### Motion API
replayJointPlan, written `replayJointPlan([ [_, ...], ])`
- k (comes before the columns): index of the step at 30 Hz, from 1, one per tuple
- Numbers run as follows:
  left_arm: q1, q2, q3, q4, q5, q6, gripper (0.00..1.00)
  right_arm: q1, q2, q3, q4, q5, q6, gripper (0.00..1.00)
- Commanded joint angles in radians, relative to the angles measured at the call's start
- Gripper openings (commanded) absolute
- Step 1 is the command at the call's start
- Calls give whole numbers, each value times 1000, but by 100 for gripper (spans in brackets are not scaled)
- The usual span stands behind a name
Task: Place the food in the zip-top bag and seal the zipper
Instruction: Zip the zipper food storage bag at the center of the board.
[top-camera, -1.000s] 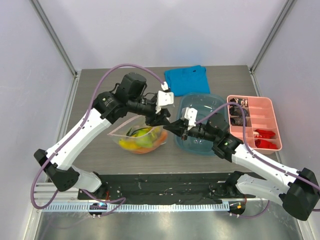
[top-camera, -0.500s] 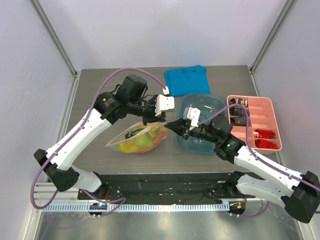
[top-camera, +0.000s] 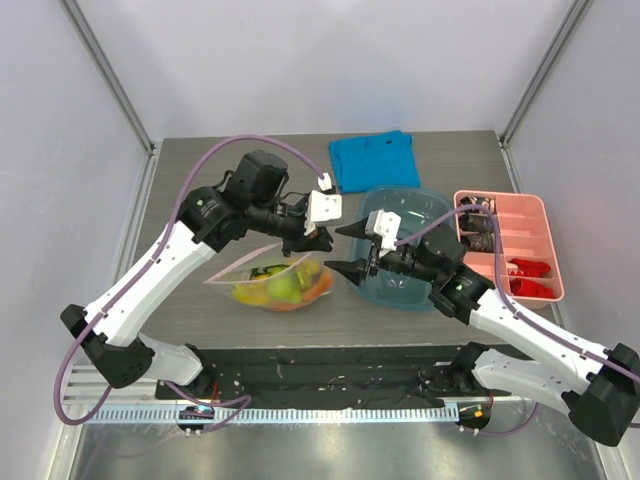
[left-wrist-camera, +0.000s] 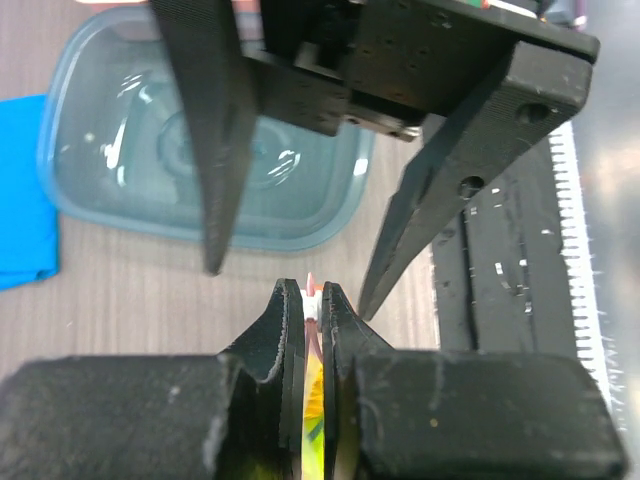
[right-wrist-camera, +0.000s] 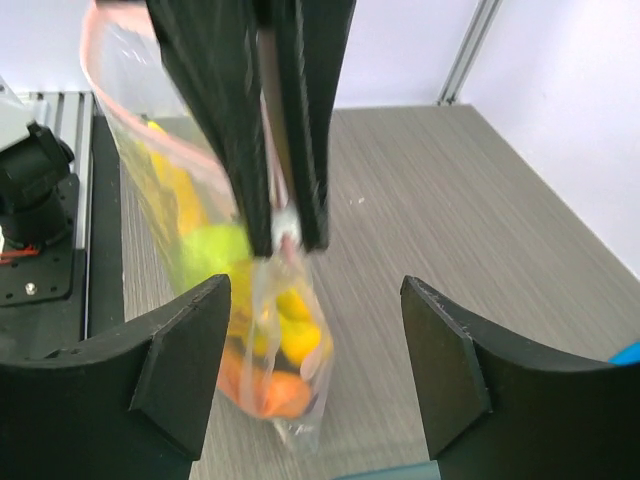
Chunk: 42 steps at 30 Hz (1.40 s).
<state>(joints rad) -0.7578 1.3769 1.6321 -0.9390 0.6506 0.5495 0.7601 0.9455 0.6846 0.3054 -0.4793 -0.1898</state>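
Note:
The bag's edges are gaping. My left gripper should slide along the zipper to its open end, to the left in the top view, and let go of the slider tab.
The zip-top bag (top-camera: 272, 285) hangs by its right end, with its belly resting on the table. The food (top-camera: 283, 288) shows through it as yellow, green and orange pieces. My left gripper (top-camera: 318, 236) is shut on the pink zipper (left-wrist-camera: 313, 287) at its white slider tab. In the right wrist view the left fingers (right-wrist-camera: 248, 110) pinch the tab above the bag (right-wrist-camera: 262, 330). My right gripper (top-camera: 340, 250) stands open just right of the bag's end, touching nothing. Its fingers (left-wrist-camera: 215, 150) frame the left wrist view. Between the spread fingertips of the right gripper (right-wrist-camera: 318, 300) the bag's lower end and bare table show.
A teal tub (top-camera: 405, 215) sits under the right arm. The blue folded cloth (top-camera: 375, 160) lies at the back. At the right stands a pink divided tray (top-camera: 548, 240) with small dark and red pieces. A black mat (top-camera: 330, 365) runs along the near edge.
My right gripper has opened and let go of the bag's end. My left gripper has shut on the zipper tab. The bag has shifted a little to the left.

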Motion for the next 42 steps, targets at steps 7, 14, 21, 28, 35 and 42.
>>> replayJointPlan([
  [7,3,-13,37,28,104,-52,0,4,38,89,58,-104,35,45],
  [14,3,-25,29,26,113,-63,0,5,39,67,31,-107,0,29],
  [21,26,-42,18,-21,89,-51,0,5,26,63,27,-62,-19,1],
  [28,74,-78,-32,-126,32,-6,0,4,-16,36,41,1,-16,1],
  [35,113,-133,-58,-175,-22,4,0,5,-40,16,37,45,-14,1],
  [42,179,-206,-98,-227,-120,20,0,4,-57,0,15,168,-16,1],
])
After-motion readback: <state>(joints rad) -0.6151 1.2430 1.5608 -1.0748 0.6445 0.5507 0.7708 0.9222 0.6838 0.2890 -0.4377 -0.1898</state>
